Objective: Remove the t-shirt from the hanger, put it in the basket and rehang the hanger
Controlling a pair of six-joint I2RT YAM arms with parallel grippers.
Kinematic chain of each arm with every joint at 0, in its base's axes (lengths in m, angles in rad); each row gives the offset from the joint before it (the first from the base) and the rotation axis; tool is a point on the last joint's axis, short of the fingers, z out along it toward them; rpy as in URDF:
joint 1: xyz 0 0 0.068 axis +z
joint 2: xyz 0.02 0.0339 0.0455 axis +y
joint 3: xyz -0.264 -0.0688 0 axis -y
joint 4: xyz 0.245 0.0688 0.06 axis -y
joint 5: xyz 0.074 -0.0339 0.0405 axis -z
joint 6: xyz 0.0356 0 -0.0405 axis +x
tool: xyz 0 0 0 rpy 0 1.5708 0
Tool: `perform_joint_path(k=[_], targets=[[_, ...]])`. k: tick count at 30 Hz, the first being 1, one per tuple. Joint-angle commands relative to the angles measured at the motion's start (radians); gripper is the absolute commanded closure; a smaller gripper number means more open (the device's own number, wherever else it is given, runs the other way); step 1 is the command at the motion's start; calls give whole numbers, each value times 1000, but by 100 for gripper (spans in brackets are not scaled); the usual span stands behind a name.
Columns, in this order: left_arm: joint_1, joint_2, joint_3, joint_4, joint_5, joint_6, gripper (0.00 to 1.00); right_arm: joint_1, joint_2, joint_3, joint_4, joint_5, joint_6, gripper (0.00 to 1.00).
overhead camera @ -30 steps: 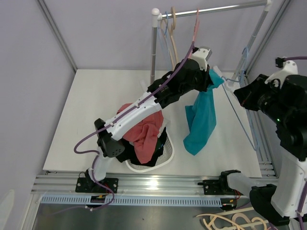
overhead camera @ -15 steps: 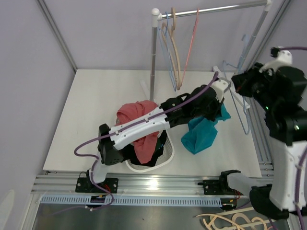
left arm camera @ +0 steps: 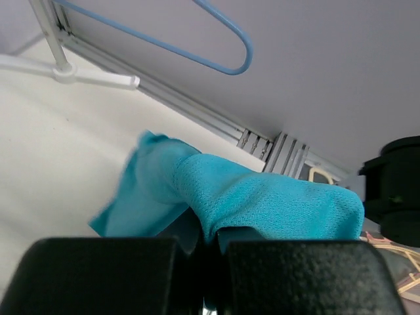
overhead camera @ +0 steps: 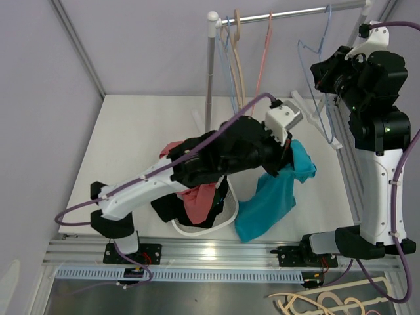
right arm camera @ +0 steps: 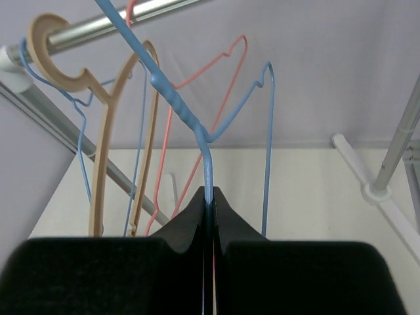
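The hanger is bare. Next, my right gripper goes outward and to the left in the top view, to the bar's empty part point(overhead camera: 300, 12) point(right arm camera: 167, 4), and releases the hanger's wire.
The teal t-shirt point(overhead camera: 275, 190) hangs from my left gripper point(overhead camera: 287, 161), which is shut on a fold of it above the table, right of the basket. Its lower end trails toward the front edge. In the left wrist view the teal t-shirt point(left arm camera: 262, 203) bunches over the closed left gripper point(left arm camera: 210, 243). The bare blue wire hanger point(overhead camera: 327, 23) is up by the rail at the back right, apart from the shirt. My right gripper point(overhead camera: 326, 69) is shut on its neck. In the right wrist view the blue hanger point(right arm camera: 177, 108) rises from the closed right gripper point(right arm camera: 210, 197).
A clothes rack post point(overhead camera: 210, 72) stands at the back, its rail carrying a tan hanger point(overhead camera: 237, 59) and a pink hanger point(overhead camera: 264, 49). A white basket point(overhead camera: 226, 220) with red clothing point(overhead camera: 197, 190) sits near the front edge under my left arm.
My right gripper lifted the blue hanger up to the rail. My left gripper drew the teal t-shirt away from it, forward and toward the basket.
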Motion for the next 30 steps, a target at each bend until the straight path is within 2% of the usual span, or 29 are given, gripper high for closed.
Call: perform_joint_path(k=[1,8,12,14,18,24,30], targets=[[8,-100,4,-24,-22,25,99,-2,25,56,92,-25,-24,100],[6,-169,47,-79,-102,70,99,-11,138,171,111,-66,-27,100],[15,-166,234,-112,-205,162,99,-22,201,221,129,-87,-24,100],[32,-205,224,-63,-246,234,99,-29,224,232,143,-97,-18,100],[165,-294,161,104,-269,307,99,-48,262,255,172,-127,-6,100],[313,-357,147,206,-334,406,99,-68,325,292,204,-155,9,100],[356,-397,142,259,-361,467,99,-89,402,332,250,-193,32,100]])
